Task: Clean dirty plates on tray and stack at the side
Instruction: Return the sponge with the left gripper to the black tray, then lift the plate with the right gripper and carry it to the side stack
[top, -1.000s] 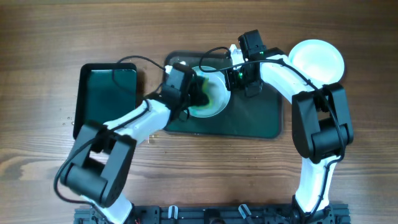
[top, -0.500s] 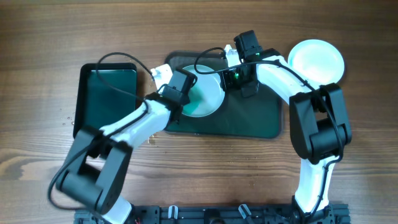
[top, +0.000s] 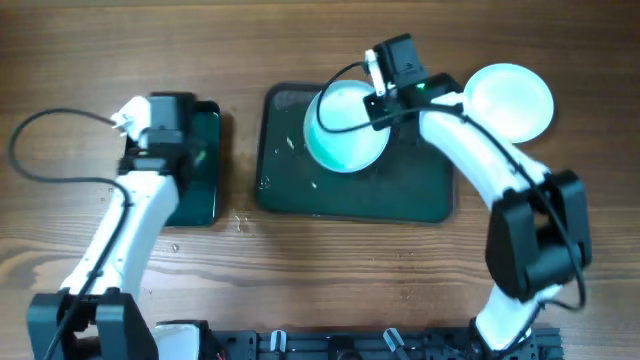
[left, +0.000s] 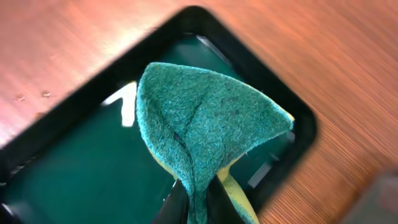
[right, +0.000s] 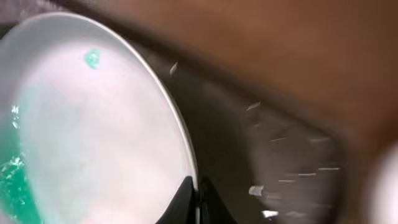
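Observation:
The left gripper lowers the folded green sponge inside the black tray's rim next, then releases the sponge there.
My right gripper (top: 377, 108) is shut on the rim of a white plate (top: 343, 128) with a teal tint and holds it tilted above the dark green tray (top: 400, 190). In the right wrist view the jaws (right: 196, 199) pinch the plate's edge (right: 93, 143), which carries teal smears. A second white plate (top: 510, 98) lies on the table to the right of the tray. My left gripper (left: 198, 205) is shut on a folded green sponge (left: 208, 124) above the smaller black tray (top: 205, 150) at the left.
Small white crumbs and droplets lie on the green tray's floor (top: 300, 180) and on the wood in front of the black tray (top: 240, 222). The black tray's rim (left: 261, 81) shows in the left wrist view. Black cables loop over the left side of the table (top: 40, 130).
My left arm has swung left from the plate to the black tray with the sponge. My right gripper has lifted the plate and shifted it slightly right.

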